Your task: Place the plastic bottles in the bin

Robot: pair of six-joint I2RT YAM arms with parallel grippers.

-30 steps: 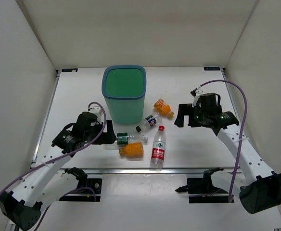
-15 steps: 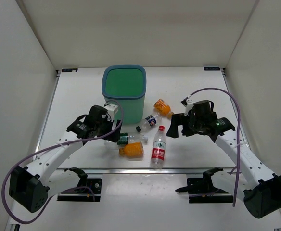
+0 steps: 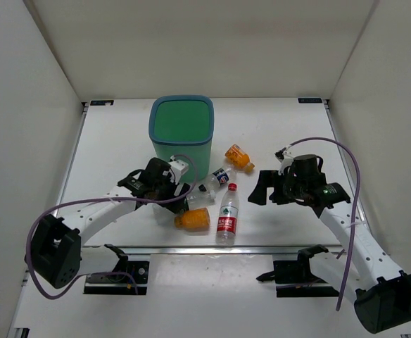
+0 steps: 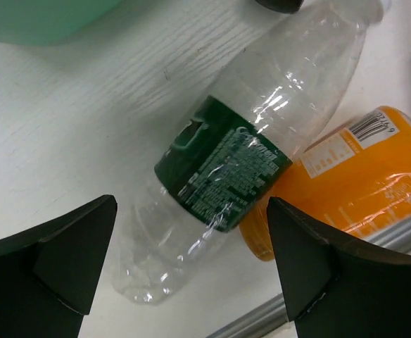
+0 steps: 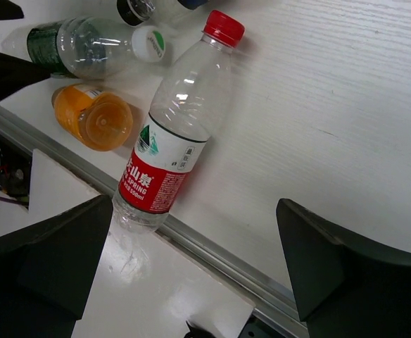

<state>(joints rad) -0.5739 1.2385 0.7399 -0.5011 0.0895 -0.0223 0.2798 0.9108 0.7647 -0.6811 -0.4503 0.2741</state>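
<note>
My left gripper's open fingers are already on both sides of the bottle, so I will next lower them onto the green label of the clear bottle (image 4: 223, 165) and close there.
The teal-blue bin (image 3: 181, 137) stands at the back centre, green inside. Five bottles lie to its front and right. My left gripper (image 3: 182, 194) is open and low over the clear green-label bottle (image 4: 223, 165), with a finger on each side of it (image 4: 191, 204). An orange-filled bottle (image 4: 346, 176) touches it. My right gripper (image 3: 263, 189) is open and empty, just right of the red-and-white-label bottle (image 5: 174, 141), which has a red cap. In the top view, a dark-blue-label bottle (image 3: 218, 179) and a second orange bottle (image 3: 238, 156) lie by the bin.
A metal rail (image 3: 212, 248) runs along the table's front edge, just under the red-label bottle's base and the near orange bottle (image 3: 193, 220). White walls enclose the table on the left, back and right.
My left gripper has moved right, from the table's left part to the green-label bottle beside the bin. My right gripper has come lower and slightly nearer, beside the red-label bottle.
</note>
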